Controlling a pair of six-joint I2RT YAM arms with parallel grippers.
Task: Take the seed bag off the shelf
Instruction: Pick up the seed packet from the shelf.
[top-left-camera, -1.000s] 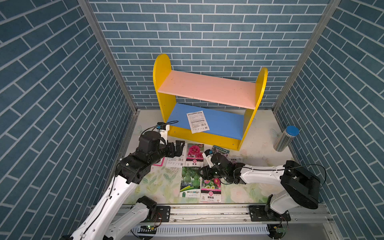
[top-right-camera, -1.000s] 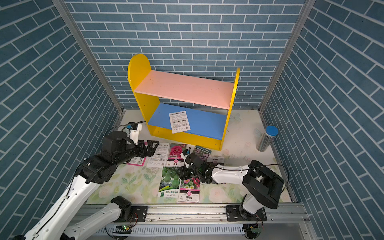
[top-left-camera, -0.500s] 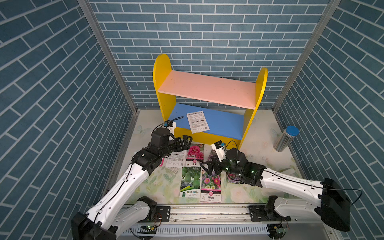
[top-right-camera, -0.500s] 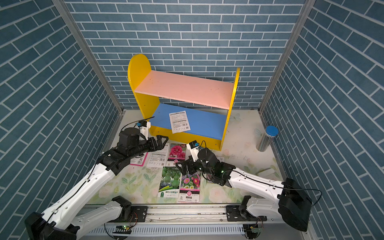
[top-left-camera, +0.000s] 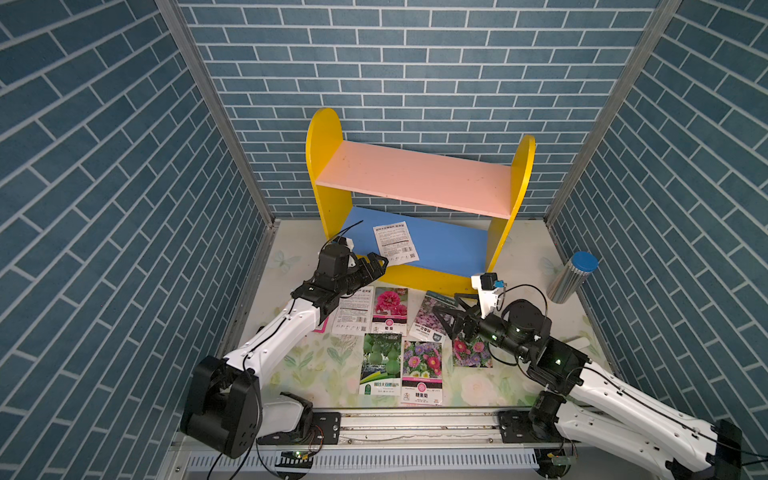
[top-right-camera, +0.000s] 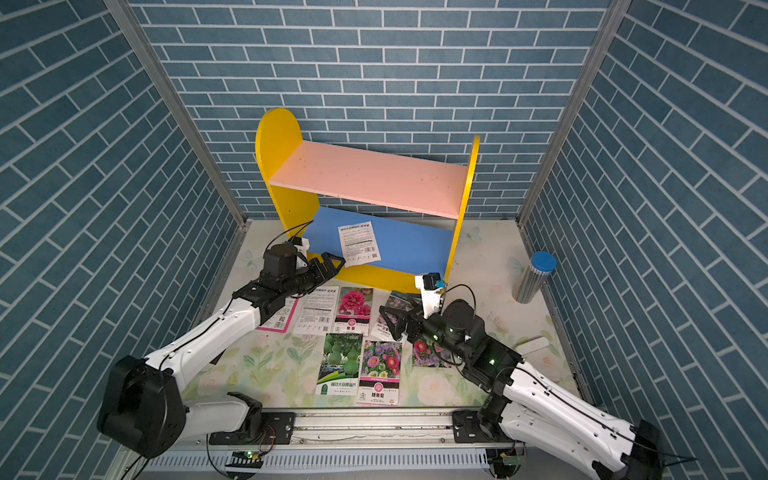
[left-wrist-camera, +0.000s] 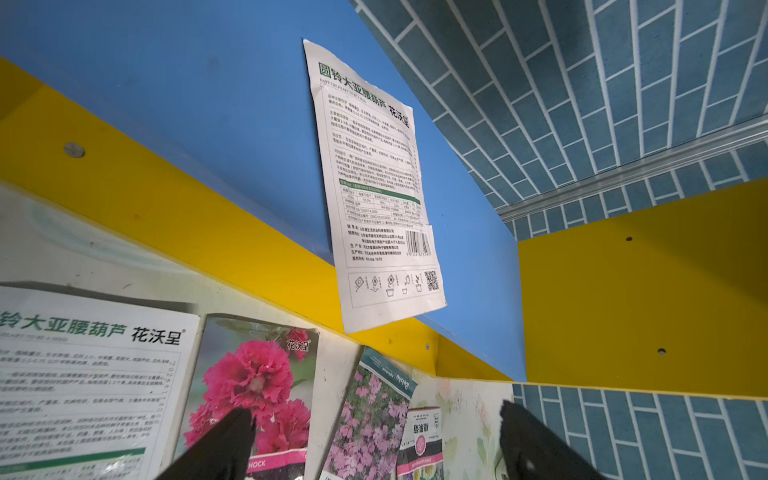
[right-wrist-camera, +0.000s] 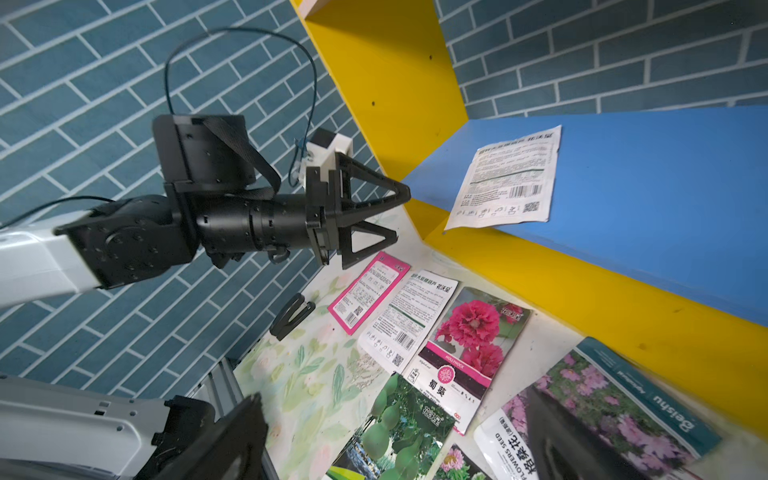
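Note:
The seed bag's near edge juts past the blue board (left-wrist-camera: 208, 104), so my open left gripper eases outward onto the bag's overhanging near corner (left-wrist-camera: 352, 318) and closes next.
The shelf (top-left-camera: 415, 176) (top-right-camera: 370, 176) stands against the back wall, with yellow sides, a pink upper board and a blue lower board (left-wrist-camera: 208, 104) (right-wrist-camera: 665, 174). A white seed bag (top-left-camera: 395, 246) (top-right-camera: 359, 244) (left-wrist-camera: 382, 199) (right-wrist-camera: 507, 178), printed side up, lies flat on the blue board. Its near edge overhangs the front. My left gripper (top-left-camera: 380, 262) (top-right-camera: 338, 261) (left-wrist-camera: 374, 413) (right-wrist-camera: 401, 216) is open and empty, its tips just short of the bag's near left corner. My right gripper (top-left-camera: 446, 311) (top-right-camera: 395, 316) (right-wrist-camera: 395, 399) hangs open and empty over the packets on the mat.
Several seed packets (top-left-camera: 390, 305) (top-right-camera: 343, 361) lie on the floral mat in front of the shelf. A silver cylinder with a blue cap (top-left-camera: 571, 276) stands at the right wall. A black clip (right-wrist-camera: 291, 316) lies near the left wall. Brick walls close three sides.
My left arm has stretched forward, bringing its open gripper up to the lower board's front edge. My right gripper has opened, lifted off the floor packets and drawn back to the right.

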